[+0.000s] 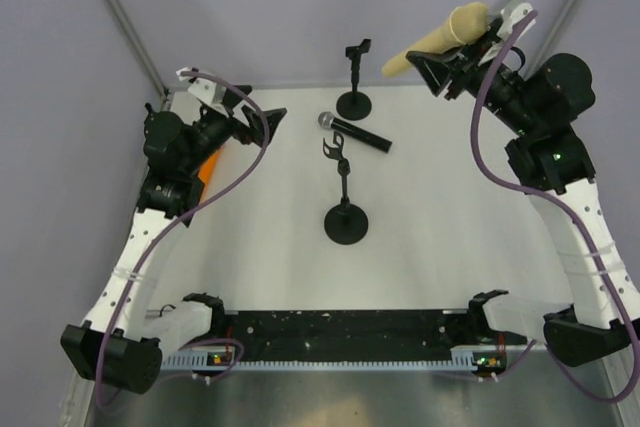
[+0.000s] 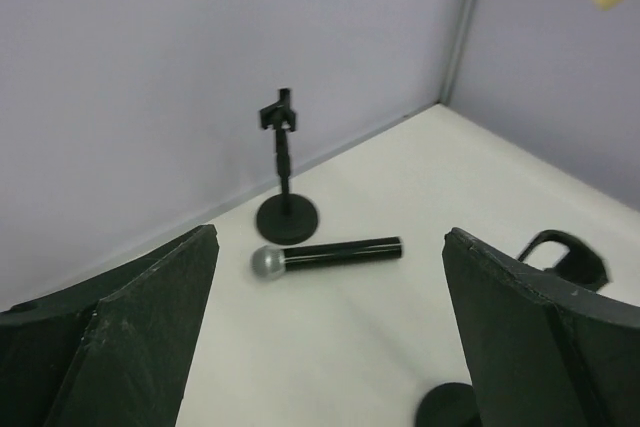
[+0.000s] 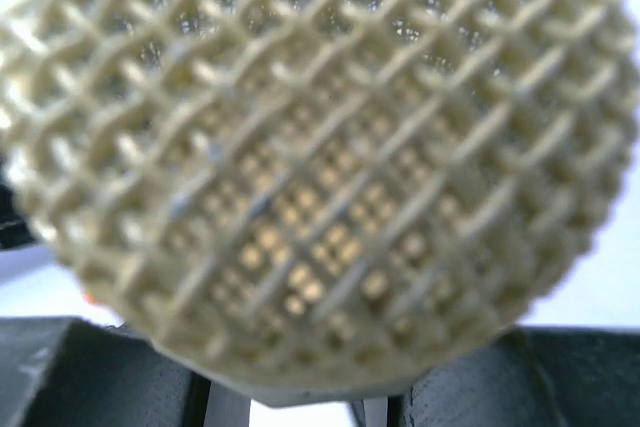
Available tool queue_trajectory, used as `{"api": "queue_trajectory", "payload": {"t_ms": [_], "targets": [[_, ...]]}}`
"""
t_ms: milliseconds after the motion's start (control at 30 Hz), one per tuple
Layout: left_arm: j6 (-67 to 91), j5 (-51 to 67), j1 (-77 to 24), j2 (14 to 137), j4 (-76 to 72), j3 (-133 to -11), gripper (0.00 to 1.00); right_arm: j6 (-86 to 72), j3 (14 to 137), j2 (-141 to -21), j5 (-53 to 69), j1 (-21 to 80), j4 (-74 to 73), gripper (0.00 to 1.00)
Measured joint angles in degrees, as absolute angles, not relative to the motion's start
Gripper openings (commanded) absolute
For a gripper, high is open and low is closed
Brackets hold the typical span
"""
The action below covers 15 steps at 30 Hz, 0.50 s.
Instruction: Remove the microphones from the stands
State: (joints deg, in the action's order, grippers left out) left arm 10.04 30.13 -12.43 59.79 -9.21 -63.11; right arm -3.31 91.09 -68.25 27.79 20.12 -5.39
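Observation:
The beige microphone (image 1: 440, 39) is free of both stands, so I should turn and lower my right gripper to the bare tabletop past the black microphone's tail (image 1: 465, 155) and release it.
My right gripper (image 1: 457, 55) is shut on a beige microphone (image 1: 440, 39) and holds it high at the back right, clear of both stands. The microphone's mesh head (image 3: 320, 167) fills the right wrist view, with dark fingers (image 3: 90, 372) below it. A black microphone (image 1: 355, 133) with a silver head lies flat on the table between two empty black stands: the far one (image 1: 355, 82) and the near one (image 1: 345, 199). My left gripper (image 1: 262, 117) is open and empty at the left. The left wrist view shows it (image 2: 330, 239) facing the black microphone (image 2: 330, 252) and the far stand (image 2: 285, 172).
An orange object (image 1: 208, 167) shows partly under my left arm. The near stand's base (image 2: 450, 407) and clip (image 2: 560, 252) show at the lower right of the left wrist view. Lilac walls close the back and sides. A black rail (image 1: 340, 327) runs along the near edge.

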Motion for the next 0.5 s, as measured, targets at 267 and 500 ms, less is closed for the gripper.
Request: {"api": "queue_trajectory", "payload": {"t_ms": [267, 500], "targets": [[-10.09, 18.02, -14.87, 59.2, 1.41, -62.87, 0.99, 14.22, 91.85, -69.19, 12.88, 18.15, -18.11, 0.0], [-15.44, 15.0, -15.0, 54.35, 4.95, -57.58, 0.99, 26.09, 89.45, -74.06, 7.09, 13.32, -29.36, 0.0]]}}
